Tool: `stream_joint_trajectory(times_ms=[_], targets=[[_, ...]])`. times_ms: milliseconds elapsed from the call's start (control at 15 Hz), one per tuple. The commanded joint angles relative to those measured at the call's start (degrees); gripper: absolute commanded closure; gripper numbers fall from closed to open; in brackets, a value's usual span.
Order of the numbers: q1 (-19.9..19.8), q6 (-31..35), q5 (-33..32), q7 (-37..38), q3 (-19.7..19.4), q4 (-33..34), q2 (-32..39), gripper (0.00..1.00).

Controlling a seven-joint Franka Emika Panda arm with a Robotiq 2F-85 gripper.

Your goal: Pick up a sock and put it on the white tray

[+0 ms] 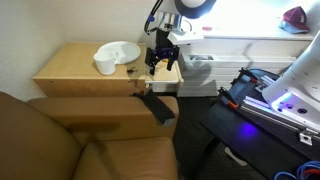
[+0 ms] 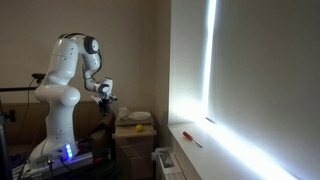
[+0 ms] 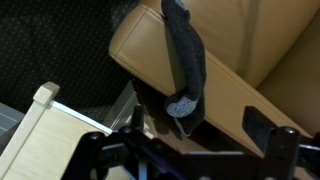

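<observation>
The black sock's speckled end (image 1: 144, 97) (image 3: 184, 106) is on the armrest, and my gripper needs to go down to it next.
The black sock (image 1: 157, 105) lies limp along the brown sofa armrest, next to the table's edge. In the wrist view it (image 3: 186, 55) runs down the armrest, with its speckled toe end toward the fingers. The white tray (image 1: 121, 50) is a round dish on the wooden table and also shows in an exterior view (image 2: 140, 116). My gripper (image 1: 160, 62) hangs above the table's edge near the armrest, above the sock. It (image 3: 196, 124) is open and empty, well above the sock's end.
A small white cup (image 1: 104, 65) stands by the tray. A yellow ball (image 2: 137, 128) lies on the wooden table (image 1: 70, 72). The brown sofa (image 1: 90, 140) fills the front. My blue-lit arm base (image 1: 270, 95) stands beside the table.
</observation>
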Motion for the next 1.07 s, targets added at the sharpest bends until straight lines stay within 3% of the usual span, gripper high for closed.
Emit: stream_joint_trajectory(times_ms=[0,400,733,867,933,1000], targets=[[2.4,0.8,0.9,-0.9,-1.3,0.3,2.3,0.0],[6.7,5.8,-0.1,0.0,-1.5,-0.4,6.8,0.0],[12.7,13.2,-6.4,0.8,-7.0,-0.1,12.4,0.0],[16.8,17.0,-10.2,1.7,-11.3,0.4,14.7,0.0],[16.9,19.0,-9.8,1.2,-11.3,0.9,15.9,0.0],[15.0,15.6,-8.0,0.4,-9.4,-0.1,13.5,0.0]])
